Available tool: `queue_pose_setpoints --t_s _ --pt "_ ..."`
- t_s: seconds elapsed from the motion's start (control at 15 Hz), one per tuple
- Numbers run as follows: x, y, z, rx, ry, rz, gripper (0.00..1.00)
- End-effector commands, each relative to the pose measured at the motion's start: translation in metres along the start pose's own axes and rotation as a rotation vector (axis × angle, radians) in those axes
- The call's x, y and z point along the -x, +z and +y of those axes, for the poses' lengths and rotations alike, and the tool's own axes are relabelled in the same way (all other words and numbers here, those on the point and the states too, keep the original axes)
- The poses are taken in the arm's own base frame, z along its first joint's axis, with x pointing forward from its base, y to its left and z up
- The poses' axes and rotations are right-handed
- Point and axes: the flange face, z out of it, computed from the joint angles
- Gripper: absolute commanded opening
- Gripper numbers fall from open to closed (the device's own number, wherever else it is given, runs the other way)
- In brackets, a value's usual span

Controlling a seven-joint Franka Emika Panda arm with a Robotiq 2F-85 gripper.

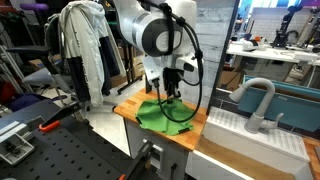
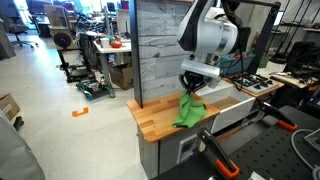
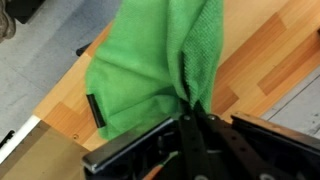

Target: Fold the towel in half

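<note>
The gripper moves down toward the towel part by the counter's front edge [image 1: 174, 128] [image 3: 118, 66] next and releases the pinched fold there, since it still hangs above the counter.
A green towel [image 1: 160, 113] lies partly on the wooden countertop [image 1: 128, 108] and partly hangs lifted from my gripper [image 1: 171, 93]. In an exterior view the towel [image 2: 190, 112] hangs down from the gripper [image 2: 192, 88] onto the counter [image 2: 155, 120]. In the wrist view the gripper [image 3: 193, 108] is shut on a pinched fold of the towel [image 3: 140, 70], which drapes away over the wood, with a small dark tag at its left edge.
A white sink [image 1: 250, 130] with a grey faucet [image 1: 262, 100] sits beside the counter. A grey wood-pattern panel [image 2: 155, 50] stands behind the counter. A stove top [image 2: 262, 84] lies further along. The counter edge drops to the floor [image 3: 40, 60].
</note>
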Motion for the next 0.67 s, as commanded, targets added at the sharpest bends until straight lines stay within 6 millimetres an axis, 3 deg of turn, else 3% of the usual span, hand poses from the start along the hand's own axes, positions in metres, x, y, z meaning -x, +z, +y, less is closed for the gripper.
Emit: queue_pose_setpoints --t_s 0.0,0.27,0.6 --pt "0.013 -0.007 0.036 -0.008 0.002 -0.006 0.01" --pt "0.017 0.004 0.072 0.006 0.021 -0.02 0.01" --pt "0.012 0.032 0.109 0.044 0.06 -0.053 0.01"
